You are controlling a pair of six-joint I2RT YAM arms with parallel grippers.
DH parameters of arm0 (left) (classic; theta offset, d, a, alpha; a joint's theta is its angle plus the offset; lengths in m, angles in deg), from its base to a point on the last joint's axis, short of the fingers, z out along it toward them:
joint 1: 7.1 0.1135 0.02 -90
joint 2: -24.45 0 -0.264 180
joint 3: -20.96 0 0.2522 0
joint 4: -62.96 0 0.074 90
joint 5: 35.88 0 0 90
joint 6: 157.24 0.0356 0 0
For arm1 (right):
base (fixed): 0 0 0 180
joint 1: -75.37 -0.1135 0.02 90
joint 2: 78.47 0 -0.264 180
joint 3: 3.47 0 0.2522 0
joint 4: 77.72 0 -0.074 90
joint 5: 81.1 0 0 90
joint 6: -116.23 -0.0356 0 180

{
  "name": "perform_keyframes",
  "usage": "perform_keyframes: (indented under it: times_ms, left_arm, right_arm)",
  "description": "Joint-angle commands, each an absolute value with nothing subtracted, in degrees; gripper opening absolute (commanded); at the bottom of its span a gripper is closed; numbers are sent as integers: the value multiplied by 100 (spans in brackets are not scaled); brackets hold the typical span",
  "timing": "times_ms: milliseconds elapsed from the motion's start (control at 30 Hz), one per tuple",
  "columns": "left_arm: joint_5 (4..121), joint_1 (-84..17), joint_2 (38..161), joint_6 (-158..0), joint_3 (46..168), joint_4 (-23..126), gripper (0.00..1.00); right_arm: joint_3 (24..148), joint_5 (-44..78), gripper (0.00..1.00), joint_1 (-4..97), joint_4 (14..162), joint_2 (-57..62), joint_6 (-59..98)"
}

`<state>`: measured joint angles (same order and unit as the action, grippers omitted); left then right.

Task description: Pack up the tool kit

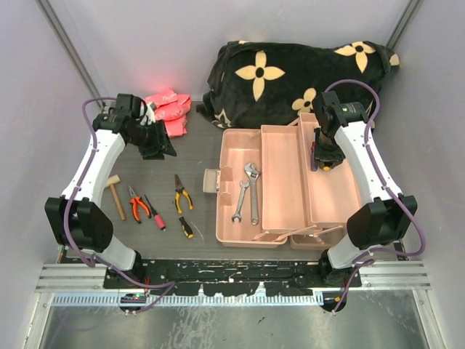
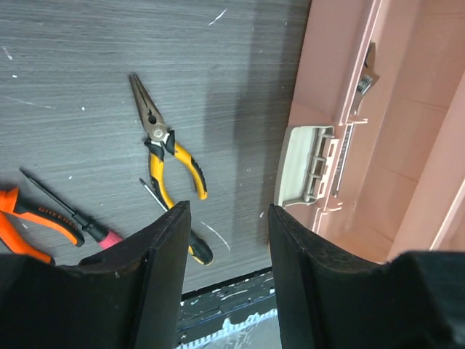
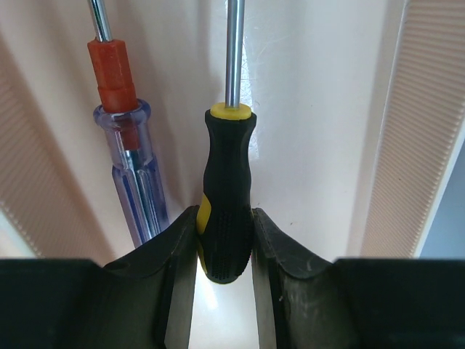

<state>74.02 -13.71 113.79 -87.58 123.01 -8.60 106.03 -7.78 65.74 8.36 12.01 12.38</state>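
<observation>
I will move my left gripper down onto the yellow pliers' handle (image 1: 179,201) (image 2: 157,169) next, beside the small screwdriver and near the pivot, because the spread handles leave a gap for a finger.
The pink toolbox (image 1: 280,142) stands open at centre right, with two wrenches (image 1: 249,193) in its left bottom section. My right gripper (image 1: 322,161) is over the right tray (image 3: 320,109). In the right wrist view it (image 3: 224,218) is shut on the handle of a black-and-yellow screwdriver (image 3: 227,167). A clear blue screwdriver (image 3: 131,174) lies beside it. My left gripper (image 1: 161,145) is open and empty above the table (image 2: 227,218). Yellow pliers (image 2: 163,153), a small yellow-black screwdriver (image 2: 195,249), a pink screwdriver (image 2: 87,229) and orange pliers (image 2: 33,222) lie below it.
A wooden hammer (image 1: 115,193) lies at the far left of the tool row. A black blanket with yellow flowers (image 1: 290,73) is behind the toolbox. A pink cloth (image 1: 168,109) lies at the back left. The toolbox latch (image 2: 305,163) faces the loose tools.
</observation>
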Motion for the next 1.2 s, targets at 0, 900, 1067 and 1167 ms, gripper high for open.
perform_keyframes:
  times_ms: [0,900,1067,1167]
  left_arm:
    - [7226,-1341,11119,-8566,12300,-1091,47]
    - [5912,-2079,11878,-8749,10386,-693,50]
    - [5761,-2127,12303,-8733,10392,-448,48]
    - [5722,-2165,12536,-8724,10399,-302,46]
  right_arm:
    - [10585,-694,1,6587,950,842,1289]
    - [11280,-419,65,6587,607,418,1147]
    - [11679,-223,66,6594,484,309,1111]
    - [11736,-110,65,6590,484,215,1065]
